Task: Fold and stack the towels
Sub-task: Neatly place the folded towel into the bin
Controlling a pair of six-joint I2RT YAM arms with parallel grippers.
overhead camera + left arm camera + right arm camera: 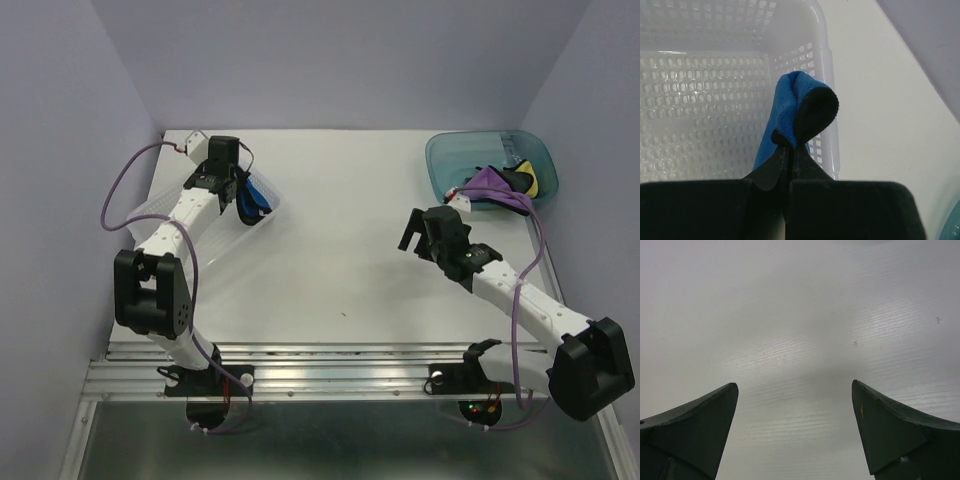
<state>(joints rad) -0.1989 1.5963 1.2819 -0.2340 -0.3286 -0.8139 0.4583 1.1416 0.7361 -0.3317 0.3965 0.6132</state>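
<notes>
The towel still hangs near the tray's rim. It goes down with my left gripper into the tray (722, 112) next, away from the tray's perforated side, and comes free there.
My left gripper (243, 192) is shut on a folded blue towel (256, 199) with a black reverse and holds it over the clear plastic tray (165, 205) at the back left. In the left wrist view the blue towel (800, 107) bulges out from between the closed fingers, above the tray's perforated wall (705, 100). My right gripper (412, 231) is open and empty above the bare table; its fingertips (875, 415) stand wide apart in the right wrist view. A purple towel (488, 184) and a yellow towel (530, 177) lie crumpled in the teal tub (450, 160) at the back right.
The white table (340, 260) runs between the tray and the tub. Purple walls close in the left, back and right sides. A metal rail with both arm bases lies along the near edge.
</notes>
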